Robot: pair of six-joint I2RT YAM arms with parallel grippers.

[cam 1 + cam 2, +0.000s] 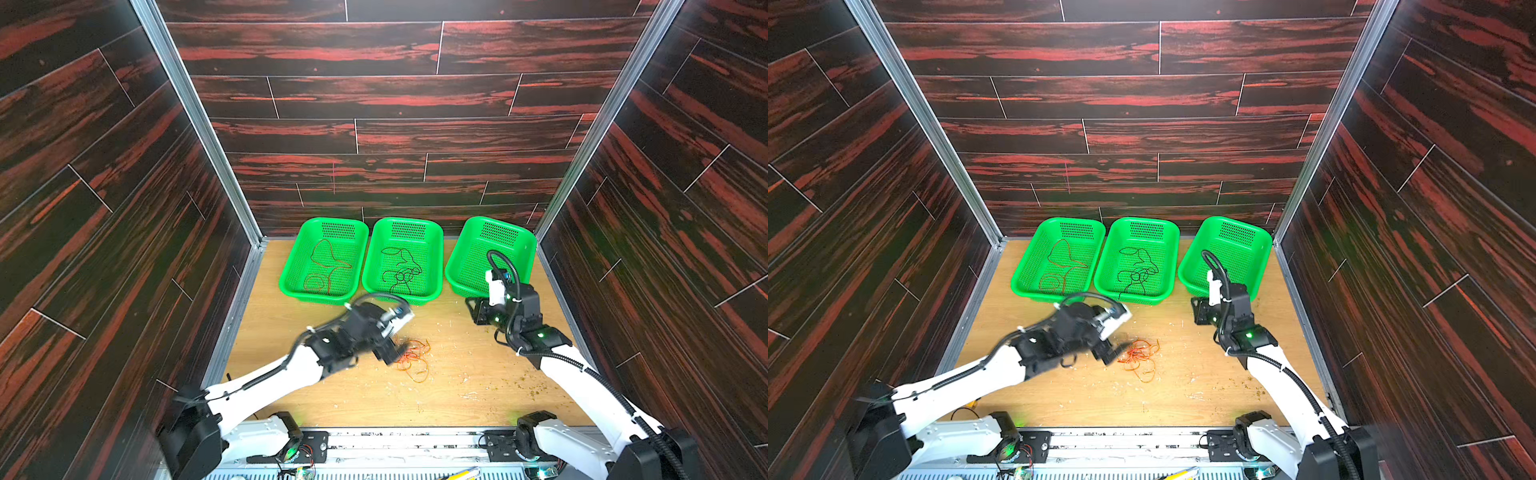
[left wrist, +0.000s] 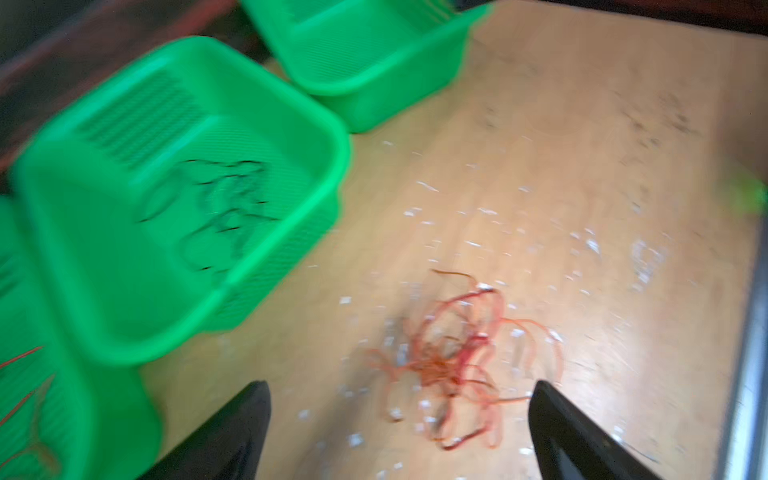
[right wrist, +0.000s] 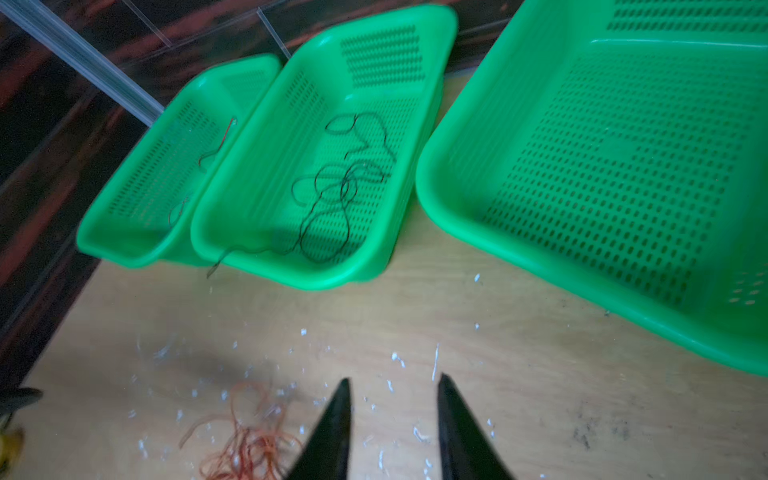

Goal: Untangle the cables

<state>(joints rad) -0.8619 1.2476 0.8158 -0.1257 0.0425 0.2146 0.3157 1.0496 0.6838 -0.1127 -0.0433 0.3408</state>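
Observation:
The arched loop of red cable stands out from the orange cable's parts, so my left gripper moves down and across over the orange cable's heap onto it next.
The orange cable (image 1: 413, 355) (image 1: 1140, 355) lies in a loose heap on the wooden table. My left gripper (image 1: 392, 353) (image 2: 399, 386) hangs just to its left, jaws wide open; in the left wrist view the blurred orange cable (image 2: 457, 361) sits between and ahead of the fingertips, untouched. The red cable (image 1: 326, 266) curls in the left green basket. In the middle basket lies the black cable (image 1: 401, 270) (image 3: 340, 191), with one end trailing over the near rim. My right gripper (image 1: 473, 309) (image 3: 395, 380) stands over bare table by the right basket, jaws apart and empty.
Three green perforated baskets stand in a row at the back: left (image 1: 286, 274), middle (image 1: 368, 274), and right (image 1: 453, 266), which holds nothing. Small white and dark crumbs dot the table (image 1: 457, 386). Dark wood-patterned walls close in three sides.

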